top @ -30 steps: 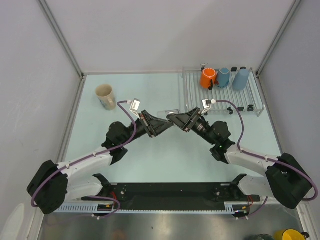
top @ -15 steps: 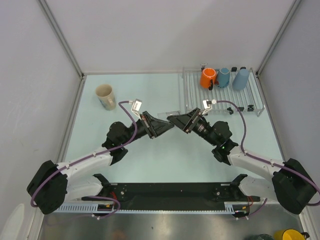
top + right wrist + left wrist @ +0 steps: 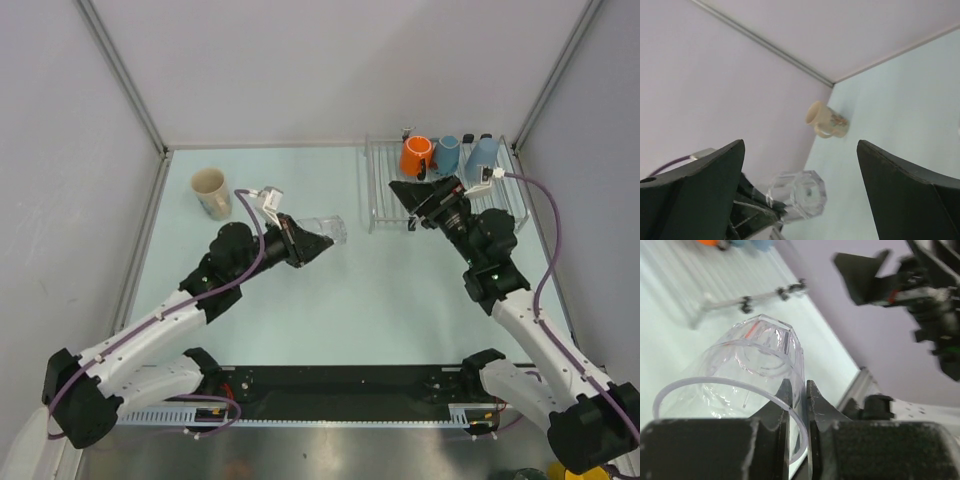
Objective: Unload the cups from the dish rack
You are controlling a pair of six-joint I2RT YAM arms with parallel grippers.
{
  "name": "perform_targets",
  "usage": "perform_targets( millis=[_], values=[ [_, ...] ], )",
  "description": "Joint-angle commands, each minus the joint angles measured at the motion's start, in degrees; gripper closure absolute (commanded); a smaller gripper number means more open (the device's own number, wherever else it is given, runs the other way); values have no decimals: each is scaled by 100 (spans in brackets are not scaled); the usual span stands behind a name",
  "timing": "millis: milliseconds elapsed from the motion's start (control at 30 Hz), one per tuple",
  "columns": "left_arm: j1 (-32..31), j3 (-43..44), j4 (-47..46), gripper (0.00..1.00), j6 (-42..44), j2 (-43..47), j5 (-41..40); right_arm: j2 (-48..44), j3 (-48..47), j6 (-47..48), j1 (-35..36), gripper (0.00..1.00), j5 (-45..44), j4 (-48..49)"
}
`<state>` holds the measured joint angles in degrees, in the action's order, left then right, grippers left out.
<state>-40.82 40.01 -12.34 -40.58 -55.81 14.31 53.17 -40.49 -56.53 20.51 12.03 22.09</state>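
Observation:
The left gripper swings outward next, to its left in the top view, over the beige cup's opening [image 3: 207, 181], then tips down and releases inside.
A clear glass cup [image 3: 328, 230] hangs on its side above the table, my left gripper [image 3: 312, 240] shut on its rim. In the left wrist view one finger is inside and one outside the cup wall [image 3: 752, 367]. My right gripper [image 3: 400, 198] stands wide open and holds nothing, over the left part of the dish rack [image 3: 380, 205]. Its wrist view shows the clear cup [image 3: 800, 194] ahead, between its spread fingers [image 3: 700, 185]. An orange mug [image 3: 416, 155], a teal-blue mug [image 3: 446, 153] and a light-blue cup [image 3: 482, 158] stand in the rack's far row.
A beige cup [image 3: 210, 192] stands on the table at the far left, also in the right wrist view [image 3: 826, 120]. Grey walls close in the table on three sides. A yellow mug [image 3: 578, 470] sits off the table at the bottom right.
The right gripper let go of the clear cup, opened wide and drew back to the right over the rack. The left gripper keeps the cup and has shifted slightly left.

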Motion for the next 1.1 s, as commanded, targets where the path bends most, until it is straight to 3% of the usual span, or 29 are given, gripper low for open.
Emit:
perform_targets(
  millis=[0, 133, 267, 400, 600, 833, 1067],
  values=[
    [319, 1487, 2473, 100, 1059, 106, -1025, -192, -740, 880, -21, 0, -629, -1811],
    [522, 2256, 3841, 100, 1701, -157, -2339, -237, -996, 1485, 189, 0, -1429, -2839],
    [829, 2967, 5335, 100, 1896, -972, -3545, -132, -1180, 1838, 637, 0, -2484, -3456],
    [1601, 3276, 5918, 100, 1992, -1527, -3294, 62, -1268, 1918, 963, 0, -3153, -3869],
    [2095, 3171, 5910, 100, 2063, -2319, -3302, 247, -1128, 1979, 1025, 0, -3268, -4099],
    [2508, 3302, 5944, 100, 2212, -3118, -3233, 440, -723, 1971, 1034, 0, -2935, -3607],
    [2965, 3391, 5822, 100, 2194, -4051, -3004, 625, -820, 2111, 1060, 0, -2680, -3729]
  ],
)
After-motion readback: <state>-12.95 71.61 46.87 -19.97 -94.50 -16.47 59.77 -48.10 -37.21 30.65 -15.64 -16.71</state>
